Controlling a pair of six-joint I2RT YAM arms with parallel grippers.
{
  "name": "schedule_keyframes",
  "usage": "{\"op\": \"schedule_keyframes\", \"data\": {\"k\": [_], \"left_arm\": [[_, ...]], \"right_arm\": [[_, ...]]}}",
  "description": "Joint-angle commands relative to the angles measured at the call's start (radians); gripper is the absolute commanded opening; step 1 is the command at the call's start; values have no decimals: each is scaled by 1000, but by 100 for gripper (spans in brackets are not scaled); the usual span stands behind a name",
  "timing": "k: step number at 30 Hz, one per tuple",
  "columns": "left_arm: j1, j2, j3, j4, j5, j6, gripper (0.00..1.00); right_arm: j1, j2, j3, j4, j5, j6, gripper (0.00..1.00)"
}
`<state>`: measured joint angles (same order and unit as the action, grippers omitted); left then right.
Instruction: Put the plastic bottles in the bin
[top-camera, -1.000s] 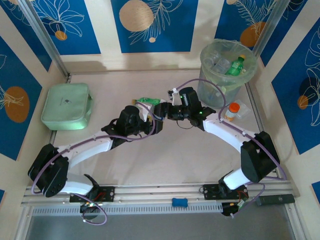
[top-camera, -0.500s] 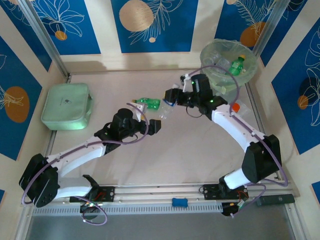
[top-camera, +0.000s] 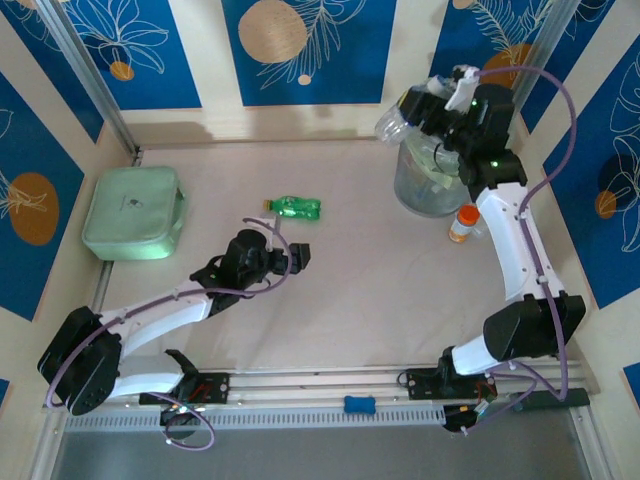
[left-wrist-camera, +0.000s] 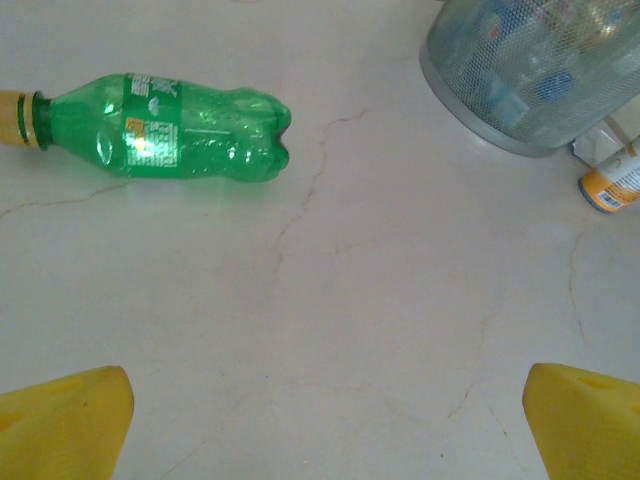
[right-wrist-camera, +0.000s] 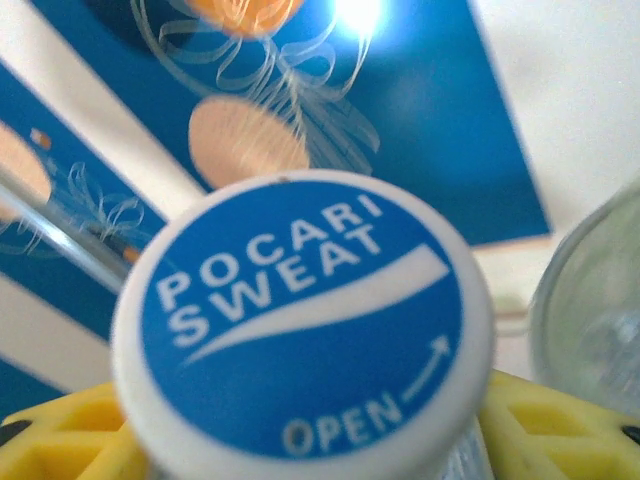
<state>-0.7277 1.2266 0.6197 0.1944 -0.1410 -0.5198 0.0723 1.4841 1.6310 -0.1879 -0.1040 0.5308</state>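
The clear plastic bottle still hangs past the bin's rim. My right gripper will next move outward, swing the bottle over the bin's opening (top-camera: 434, 146) (right-wrist-camera: 608, 312) and let it go.
A green plastic bottle (top-camera: 295, 207) with a yellow cap lies on its side on the table, and in the left wrist view the same bottle (left-wrist-camera: 190, 125) is at the upper left. My left gripper (top-camera: 300, 257) stands open a little in front of it, its yellow fingertips (left-wrist-camera: 65, 425) wide apart with nothing between them. My right gripper (top-camera: 420, 108) is raised beside the bin's upper left rim, shut on a clear plastic bottle (top-camera: 392, 120). That bottle's blue cap (right-wrist-camera: 305, 320) faces the right wrist camera between the yellow fingers (right-wrist-camera: 555, 420). The grey bin (top-camera: 425, 185) holds several bottles.
A white bottle with an orange cap (top-camera: 462, 222) stands just right of the bin's foot. A flat mint-green box (top-camera: 135, 212) lies at the table's left side. Blue patterned walls close in the back and sides.
My right arm has risen from mid-table to the bin's rim, carrying the clear bottle. My left gripper has opened wide and drawn back slightly. The green bottle has stayed put.
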Motion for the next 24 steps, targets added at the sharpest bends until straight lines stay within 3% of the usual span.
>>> {"op": "schedule_keyframes", "data": {"k": [1,10,20,24], "left_arm": [[1,-12,-15,62,-15,-23,99],[1,-40,-33,48,-9,-37,99],[3,-137,-69,-24,-63,-39,99],[4,-166,-80,-39,-87,-33,99]], "right_arm": [[-33,68,61,69,102,6,53],[-60,295,291,46,248,-64,53],[-89,602,726,-276,262,-69,54],[-96,637,786,-344,267,-87,54]]}}
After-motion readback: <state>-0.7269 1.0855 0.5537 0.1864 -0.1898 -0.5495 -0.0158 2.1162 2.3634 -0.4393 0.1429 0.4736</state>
